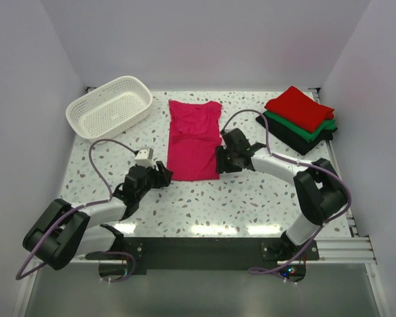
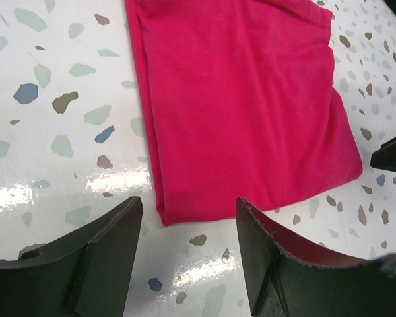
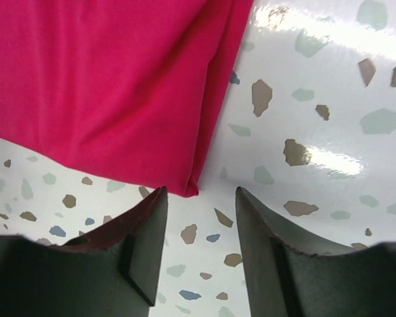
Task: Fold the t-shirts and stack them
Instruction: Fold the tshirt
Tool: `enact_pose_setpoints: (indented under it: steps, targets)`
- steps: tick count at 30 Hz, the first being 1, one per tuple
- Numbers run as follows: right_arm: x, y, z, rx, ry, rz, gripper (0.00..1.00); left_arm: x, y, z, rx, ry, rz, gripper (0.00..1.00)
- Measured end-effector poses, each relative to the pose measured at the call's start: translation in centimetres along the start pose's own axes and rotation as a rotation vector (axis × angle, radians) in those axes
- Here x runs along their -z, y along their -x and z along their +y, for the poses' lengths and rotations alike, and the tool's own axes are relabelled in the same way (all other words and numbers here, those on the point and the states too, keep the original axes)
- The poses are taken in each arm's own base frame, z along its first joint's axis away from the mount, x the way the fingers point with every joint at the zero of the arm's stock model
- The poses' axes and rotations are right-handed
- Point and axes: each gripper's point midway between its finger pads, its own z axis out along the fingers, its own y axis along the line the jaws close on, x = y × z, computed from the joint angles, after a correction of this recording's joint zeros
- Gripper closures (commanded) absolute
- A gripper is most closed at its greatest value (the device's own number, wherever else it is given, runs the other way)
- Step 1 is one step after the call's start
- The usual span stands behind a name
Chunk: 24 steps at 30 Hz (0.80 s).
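I should lower my left gripper's fingers around the shirt's near corner (image 1: 171,178) (image 2: 169,216) next and close them. The corner is below, already between the open fingers.
The magenta-pink t-shirt (image 1: 194,139) lies flat in the middle of the table, its sides folded in to a long strip. My left gripper (image 1: 164,175) is open and empty just off the shirt's near left corner (image 2: 166,216). My right gripper (image 1: 222,158) is open and empty just off its near right corner (image 3: 188,190). In the left wrist view the shirt (image 2: 244,105) lies just beyond the open gripper (image 2: 188,218). In the right wrist view the shirt (image 3: 105,86) lies upper left of the open gripper (image 3: 199,198). Folded red (image 1: 299,107), green (image 1: 311,131) and black (image 1: 297,140) shirts are stacked at the back right.
A white lattice basket (image 1: 109,107) stands at the back left. White walls close in the table on three sides. The right gripper's tip shows at the right edge of the left wrist view (image 2: 393,153).
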Motion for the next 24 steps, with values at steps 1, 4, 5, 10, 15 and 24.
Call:
enact_pose_setpoints:
  steps: [1,4,5,10,15,24]
  targets:
    - [-0.1,-0.4,0.1,-0.005,0.009,0.009,0.53,0.0,-0.1,0.0,0.000,-0.004,0.006,0.37]
    - [-0.4,-0.8,0.7,-0.022,0.045,0.013,0.54,0.0,-0.5,-0.2,0.000,-0.014,0.023,0.37]
    - [-0.4,-0.8,0.8,-0.026,0.054,0.011,0.54,0.0,-0.7,-0.1,-0.001,-0.012,0.030,0.37]
    - [-0.8,-1.8,1.5,-0.041,0.093,0.025,0.55,0.0,-1.5,0.2,-0.003,-0.002,0.060,0.37]
    - [-1.7,-2.3,1.6,-0.045,0.098,0.045,0.61,0.1,-1.7,0.5,-0.002,0.003,0.072,0.37]
    - [-2.3,-2.9,1.3,-0.056,0.084,0.063,0.80,0.0,-2.5,0.8,-0.003,0.014,0.098,0.40]
